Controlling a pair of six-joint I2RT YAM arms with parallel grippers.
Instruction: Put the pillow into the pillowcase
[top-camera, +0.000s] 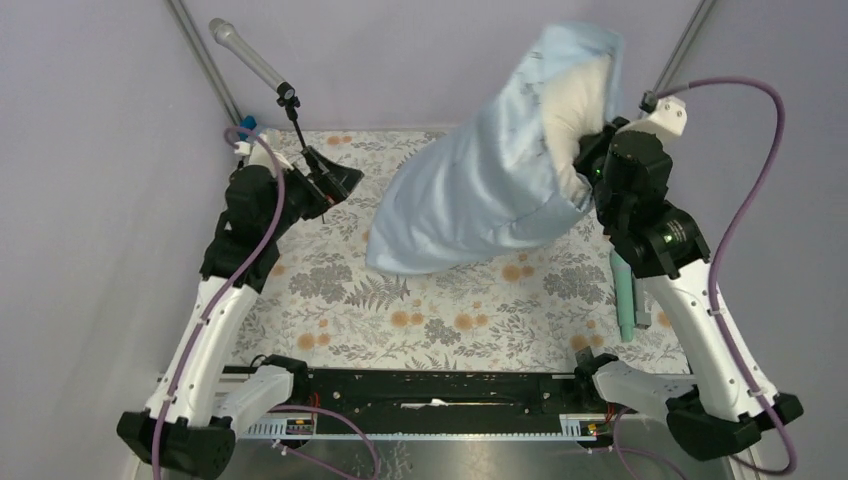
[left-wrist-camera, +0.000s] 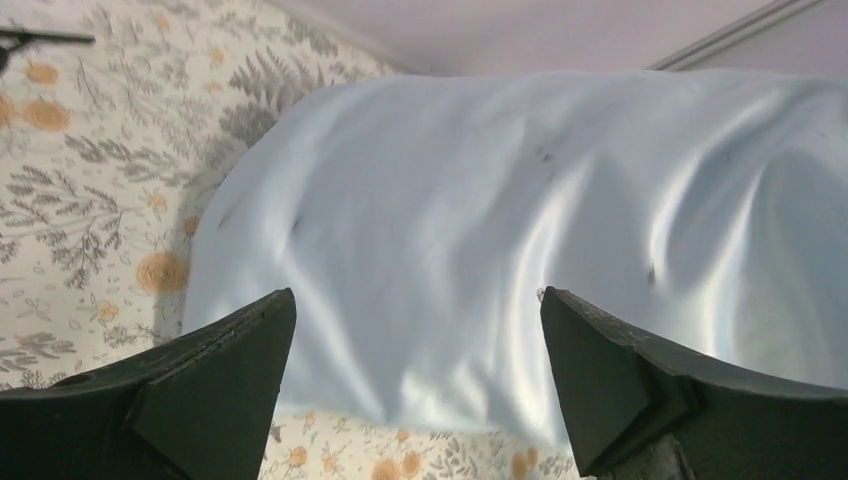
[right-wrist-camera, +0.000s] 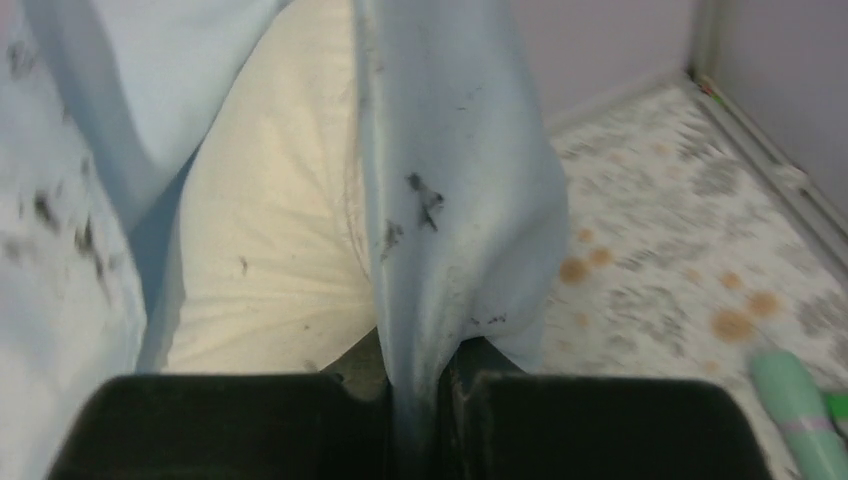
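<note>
The tablecloth's middle (top-camera: 455, 285) lies below my right gripper on the left in the top view, so it should next lower that way and release the pillowcase's lifted rim.
The light-blue pillowcase (top-camera: 480, 195) hangs tilted, its open end lifted at the upper right and its closed end resting on the tablecloth. The cream pillow (top-camera: 578, 105) sits inside and shows at the opening. My right gripper (top-camera: 590, 165) is shut on the pillowcase's rim (right-wrist-camera: 440, 250), with the pillow (right-wrist-camera: 270, 260) to the left of the pinched fabric. My left gripper (top-camera: 345, 182) is open and empty at the left, a short way from the pillowcase (left-wrist-camera: 520, 230), which fills its wrist view beyond the fingertips (left-wrist-camera: 270, 320).
A grey floral tablecloth (top-camera: 400, 310) covers the table. A microphone on a stand (top-camera: 250, 55) stands at the back left. A green cylinder (top-camera: 624, 295) lies by the right arm and also shows in the right wrist view (right-wrist-camera: 800, 410). Walls close in behind and at the right.
</note>
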